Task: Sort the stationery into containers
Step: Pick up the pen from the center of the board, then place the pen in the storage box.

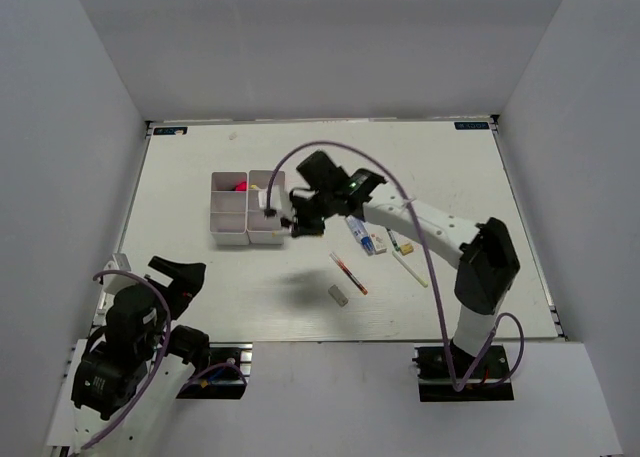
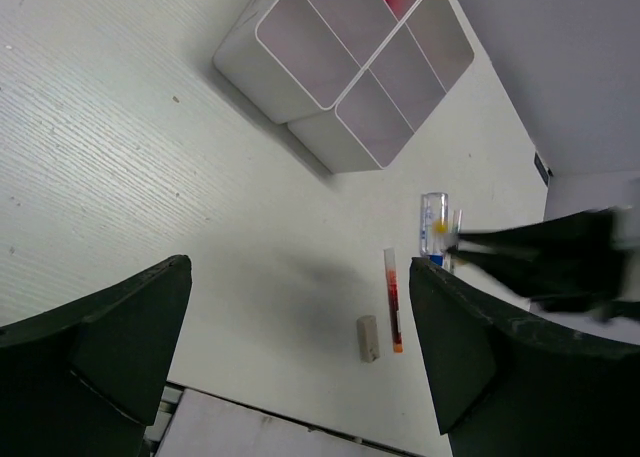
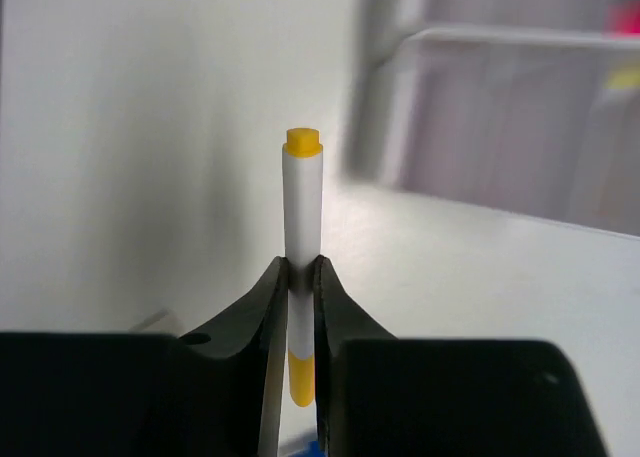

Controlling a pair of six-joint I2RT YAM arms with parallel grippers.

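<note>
The right gripper moves outward and to the left in the top view over the organizer's back compartment [image 1: 267, 180] [image 3: 618, 112] next. It releases the pen where a yellow tip already shows.
My right gripper [image 1: 291, 221] is shut on a thin white pen with yellow ends [image 3: 301, 207] and holds it above the table, just right of the white divided organizer [image 1: 228, 241]. In the right wrist view the jaws [image 3: 301, 269] clamp the pen's middle, and the organizer [image 3: 500, 117] is blurred behind it. A pink item [image 1: 240, 185] lies in a back compartment. A red pen [image 1: 348, 273], a grey eraser [image 1: 339, 295] and a clear blue-capped tube [image 1: 364, 239] lie on the table. My left gripper [image 1: 176, 277] is open and empty near its base.
A thin white pen [image 1: 408, 267] and a small beige piece [image 1: 405, 246] lie right of the tube. The left wrist view shows the organizer [image 2: 270, 82], red pen [image 2: 391, 299], eraser [image 2: 368, 338] and tube [image 2: 432, 227]. White walls enclose the table.
</note>
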